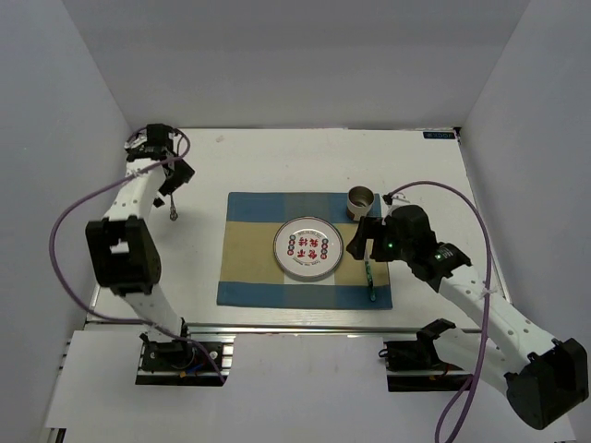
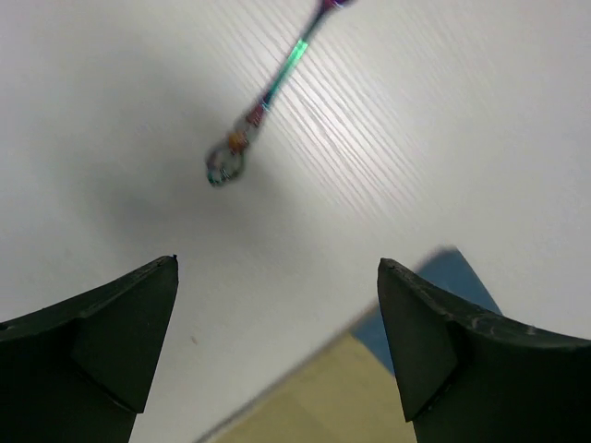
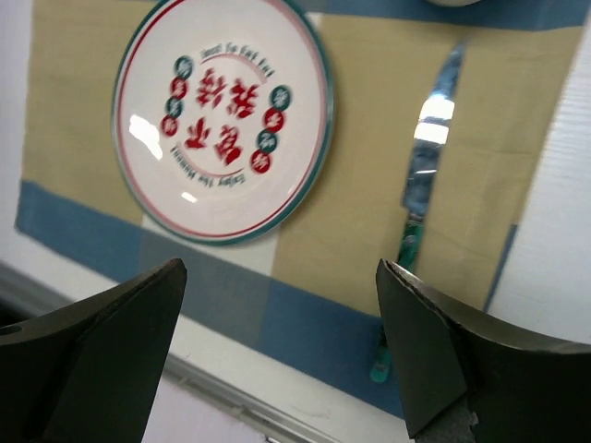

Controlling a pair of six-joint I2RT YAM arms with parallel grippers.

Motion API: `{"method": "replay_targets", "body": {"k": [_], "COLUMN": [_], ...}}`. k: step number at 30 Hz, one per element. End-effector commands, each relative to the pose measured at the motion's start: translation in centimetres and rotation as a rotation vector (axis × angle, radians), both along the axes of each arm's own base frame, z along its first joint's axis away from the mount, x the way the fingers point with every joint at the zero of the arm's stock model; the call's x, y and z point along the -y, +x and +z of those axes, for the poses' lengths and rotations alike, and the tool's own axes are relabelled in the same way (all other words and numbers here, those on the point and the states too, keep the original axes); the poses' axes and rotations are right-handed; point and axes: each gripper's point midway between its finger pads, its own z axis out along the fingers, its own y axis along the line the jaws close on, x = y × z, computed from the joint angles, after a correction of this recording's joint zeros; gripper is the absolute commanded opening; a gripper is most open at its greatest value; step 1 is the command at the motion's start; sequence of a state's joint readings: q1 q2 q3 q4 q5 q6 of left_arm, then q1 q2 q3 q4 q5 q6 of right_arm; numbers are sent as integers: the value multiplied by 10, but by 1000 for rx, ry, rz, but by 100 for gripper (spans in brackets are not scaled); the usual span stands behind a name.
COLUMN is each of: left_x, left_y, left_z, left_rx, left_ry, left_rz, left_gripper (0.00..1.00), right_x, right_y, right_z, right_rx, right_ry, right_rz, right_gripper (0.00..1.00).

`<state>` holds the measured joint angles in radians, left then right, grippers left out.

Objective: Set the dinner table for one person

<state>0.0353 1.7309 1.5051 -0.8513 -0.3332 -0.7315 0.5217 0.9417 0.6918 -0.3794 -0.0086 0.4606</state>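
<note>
My left gripper moves down and away from the placemat [image 1: 249,277] next, onto the utensil's iridescent handle [image 1: 174,211].
The white dinner table [image 1: 277,157] carries a blue-and-tan placemat [image 1: 249,277]. On the mat are a white plate with red characters [image 1: 308,248], a dark cup [image 1: 359,201] behind its right side, and a green-handled knife [image 1: 369,277] to the right of the plate. A small utensil with an iridescent handle [image 1: 174,211] lies on the bare table left of the mat. My left gripper [image 1: 174,189] hovers open and empty above that utensil [image 2: 263,106]. My right gripper [image 1: 362,242] is open and empty over the knife [image 3: 420,175], to the right of the plate [image 3: 222,120].
The aluminium rail [image 3: 231,397] runs along the table's front edge just below the mat. White walls enclose the table on the left, right and back. A corner of the mat [image 2: 369,388] shows under my left gripper [image 2: 277,263].
</note>
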Motion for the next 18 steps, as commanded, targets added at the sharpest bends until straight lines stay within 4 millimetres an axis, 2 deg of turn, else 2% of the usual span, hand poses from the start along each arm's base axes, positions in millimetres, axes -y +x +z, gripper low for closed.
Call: {"method": "replay_targets", "body": {"k": [1, 3, 4, 5, 7, 8, 12, 16, 18], "left_x": [-27, -47, -54, -57, -68, -68, -83, -84, -77], "left_y": [26, 39, 53, 58, 71, 72, 74, 68, 67], "left_z": [-41, -59, -55, -82, -92, -111, -133, -154, -167], "left_rx": [-114, -140, -115, -168, -162, -197, -213, -247, -262], "left_ry": [-4, -2, -1, -14, -25, -31, -36, -84, -119], "left_rz": [-45, -30, -29, -52, -61, -77, -66, -79, -102], "left_gripper": [98, 98, 98, 98, 98, 98, 96, 82, 64], "right_x": [-22, -26, -27, -27, -26, -25, -19, -19, -20], "right_y": [-18, -25, -27, -31, -36, -40, -48, -49, -48], "right_z": [3, 1, 2, -2, 0, -4, -2, 1, 3], "right_rx": [0, -15, -12, -22, -11, -18, 6, 17, 19], "right_ry": [93, 112, 120, 122, 134, 131, 135, 139, 143], "right_rz": [146, 183, 189, 198, 211, 215, 216, 217, 215], "right_gripper": [89, 89, 89, 89, 89, 89, 89, 89, 89]}}
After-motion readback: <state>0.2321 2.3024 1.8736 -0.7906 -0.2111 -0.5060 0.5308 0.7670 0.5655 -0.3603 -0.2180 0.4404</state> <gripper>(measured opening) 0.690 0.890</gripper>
